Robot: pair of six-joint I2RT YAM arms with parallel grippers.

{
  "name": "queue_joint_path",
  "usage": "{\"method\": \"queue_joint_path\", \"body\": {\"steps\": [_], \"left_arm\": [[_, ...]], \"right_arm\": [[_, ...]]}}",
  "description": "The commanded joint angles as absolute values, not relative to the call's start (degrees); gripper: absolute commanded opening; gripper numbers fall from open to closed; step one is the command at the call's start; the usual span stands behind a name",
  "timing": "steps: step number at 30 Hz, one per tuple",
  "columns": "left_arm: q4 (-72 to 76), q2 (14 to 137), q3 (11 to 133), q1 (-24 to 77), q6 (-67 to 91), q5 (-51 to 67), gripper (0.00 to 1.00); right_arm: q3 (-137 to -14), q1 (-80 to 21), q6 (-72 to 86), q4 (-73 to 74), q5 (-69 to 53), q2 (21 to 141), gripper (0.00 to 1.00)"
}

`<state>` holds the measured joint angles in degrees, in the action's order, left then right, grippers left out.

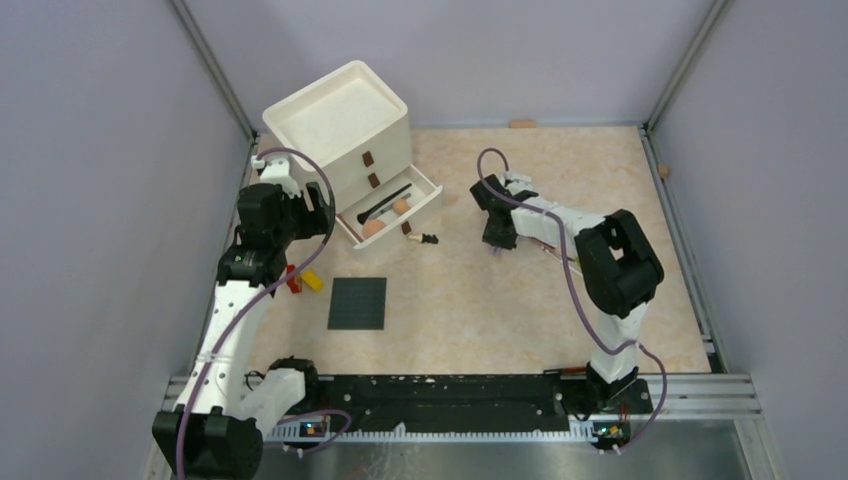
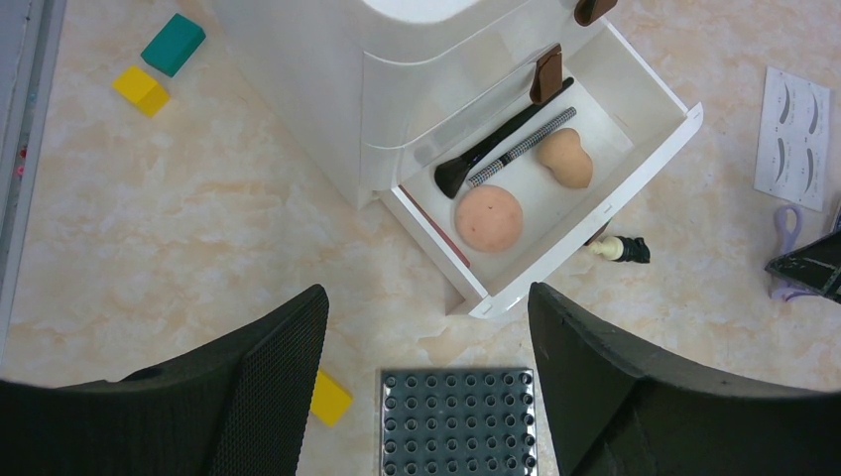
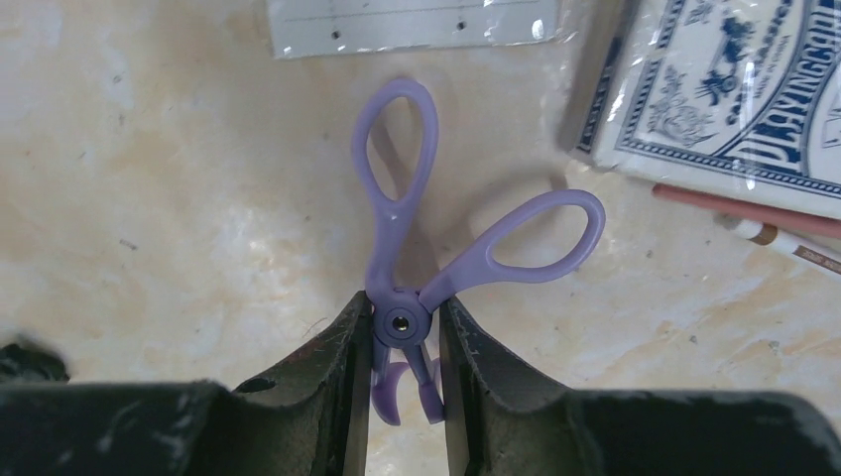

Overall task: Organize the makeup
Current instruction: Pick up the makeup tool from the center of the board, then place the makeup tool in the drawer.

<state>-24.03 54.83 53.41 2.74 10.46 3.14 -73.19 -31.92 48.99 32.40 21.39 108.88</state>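
The open drawer holding makeup lies left of my right gripper in the top view, so next my right gripper needs to lift, cross over the drawer's brush (image 1: 395, 197) and release the lash tool.
A purple scissor-handled lash tool (image 3: 401, 322) is held just above the table. My right gripper (image 3: 404, 300) is shut on its pivot, with the two handle loops pointing away from me. The white false-eyelash card (image 3: 407, 25) lies just beyond it. My left gripper (image 2: 426, 293) hangs open over the tabletop in front of the open bottom drawer (image 2: 650, 149). That drawer holds a dark brush (image 2: 501, 144), a patterned pencil (image 2: 523, 146), a round peach puff (image 2: 489, 217) and a peach sponge (image 2: 565, 158). A small dark-capped tube (image 2: 623, 249) lies outside the drawer's front corner.
The white drawer unit (image 1: 340, 125) stands at the back left. A dark studded plate (image 2: 458, 421) lies under my left gripper, with yellow (image 2: 140, 89) and green (image 2: 173, 43) bricks to the left. A playing-card box (image 3: 734, 89) and two pencils (image 3: 754, 213) lie right of the lash tool.
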Motion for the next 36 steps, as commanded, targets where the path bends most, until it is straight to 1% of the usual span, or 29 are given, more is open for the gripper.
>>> {"method": "queue_joint_path", "body": {"steps": [1, 7, 11, 15, 22, 23, 25, 26, 27, 28, 30, 36], "left_arm": [[-22.0, 53.5, 53.0, 3.0, 9.8, 2.8, 0.79], [-22.1, 53.2, 53.0, 2.9, 9.7, 2.0, 0.80], [-22.1, 53.1, 52.9, 2.9, 9.7, 1.9, 0.80], [-22.1, 53.0, 52.9, 2.9, 9.6, 1.8, 0.80], [-22.1, 53.0, 52.8, 2.9, 9.6, 2.0, 0.80], [-22.1, 53.0, 52.8, 2.9, 9.6, 1.9, 0.80], [-22.1, 53.0, 52.8, 2.9, 9.6, 1.7, 0.80], [-22.1, 53.0, 52.8, 2.9, 9.6, 1.6, 0.80], [-22.1, 52.9, 52.8, 2.9, 9.6, 1.5, 0.80], [-22.1, 52.9, 52.8, 2.9, 9.6, 1.4, 0.80], [-22.1, 53.0, 52.8, 2.9, 9.5, 1.5, 0.80], [-22.0, 53.3, 52.9, 2.9, 9.5, 2.0, 0.80]], "right_arm": [[-77.8, -35.7, 45.3, 29.5, 21.9, 105.4, 0.18], [-85.1, -40.1, 41.9, 24.2, 20.4, 105.7, 0.21], [-86.1, -41.0, 40.3, 14.9, 14.6, 105.6, 0.25], [-84.5, -41.0, 42.5, 2.5, 6.8, 106.4, 0.27], [-92.7, -41.0, 49.9, -4.5, 0.2, 115.2, 0.28], [-93.9, -41.0, 50.8, -5.7, -1.8, 116.6, 0.32], [-97.0, -41.0, 51.8, -5.8, -4.0, 119.3, 0.45], [-98.4, -41.0, 51.7, -5.4, -4.8, 120.4, 0.49], [-99.0, -41.0, 51.7, -5.3, -5.1, 121.0, 0.55], [-99.0, -41.0, 51.7, -5.3, -5.2, 121.0, 0.60], [-97.9, -41.0, 51.0, -5.3, -4.2, 120.2, 0.66], [-91.9, -40.8, 45.0, -5.3, 1.2, 113.6, 0.67]]}}
